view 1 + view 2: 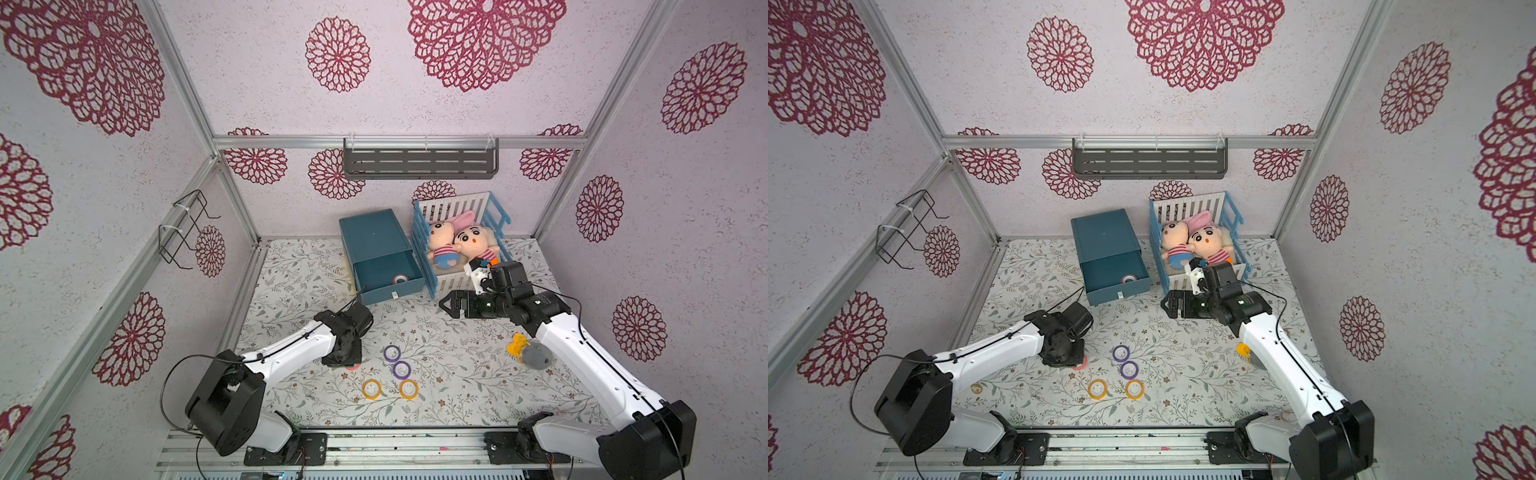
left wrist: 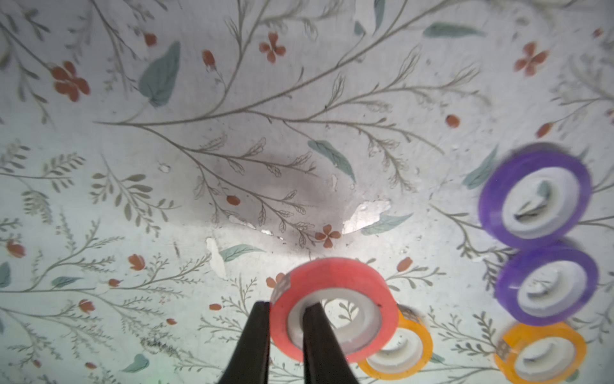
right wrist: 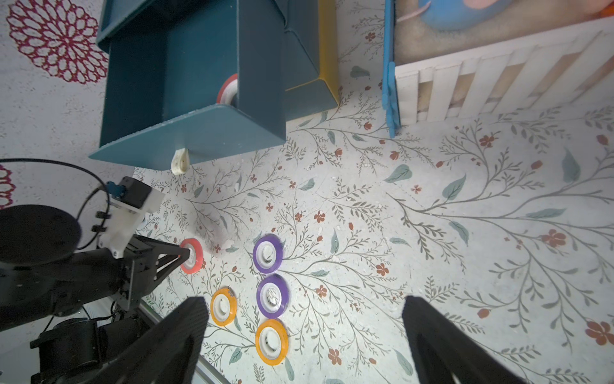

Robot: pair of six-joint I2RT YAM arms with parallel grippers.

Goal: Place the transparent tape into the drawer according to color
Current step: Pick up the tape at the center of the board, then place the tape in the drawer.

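The red roll will next go up from the floral cloth and outward over the open teal drawer in my left gripper. My left gripper will then let go of it, because another red roll is inside.
My left gripper is shut on a red tape roll, one finger through its pale centre and the other outside the rim. In a top view the red roll peeks out under the left gripper, low over the floral cloth. Two purple rolls and two orange rolls lie flat just right of it. The teal drawer is pulled out at the back, with another red roll inside. My right gripper hangs open and empty right of the drawer front.
A blue and white toy crib with two plush dolls stands right of the drawer. A yellow and grey toy lies by the right arm. A grey shelf hangs on the back wall and a wire rack on the left wall.
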